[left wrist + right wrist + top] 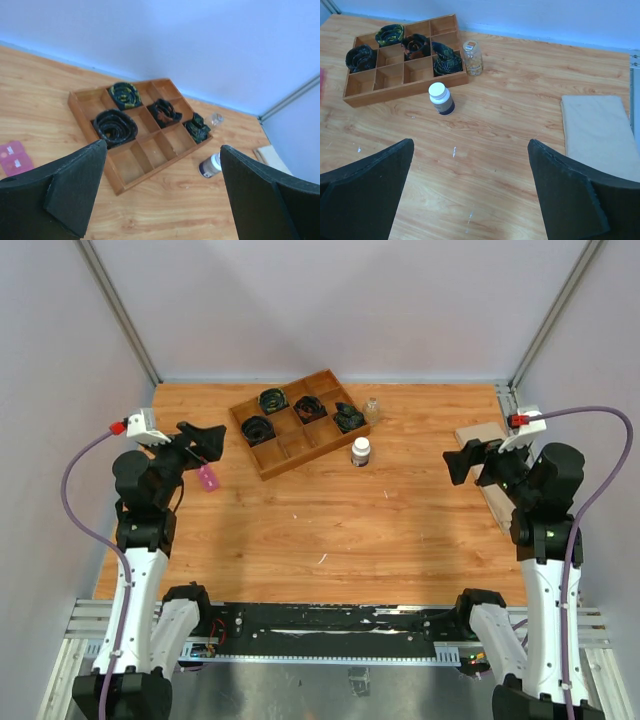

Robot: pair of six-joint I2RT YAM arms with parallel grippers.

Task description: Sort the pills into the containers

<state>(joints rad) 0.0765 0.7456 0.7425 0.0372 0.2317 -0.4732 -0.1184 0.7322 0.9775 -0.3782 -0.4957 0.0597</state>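
Observation:
My left gripper needs to lower next, tilting its open fingers down to straddle the pink container's near end (209, 479), as the container lies on the tabletop below it.
The tan pills (473, 63) fill a small clear glass jar (371, 410) standing just right of the wooden tray; the jar also shows in the left wrist view (214, 120). The pink compartment strip (208, 477) lies on the table at the left, partly under my left gripper (205, 440); its end shows in the left wrist view (13, 157). My left gripper (160, 192) is open and empty, held above the table. My right gripper (462, 462) is open and empty at the right, also raised, seen in its wrist view (470, 187).
A brown wooden divided tray (300, 445) with black coiled items stands at the back centre. A white-capped bottle (361, 451) stands in front of it. A beige flat pad (485, 445) lies at the right edge, under my right arm.

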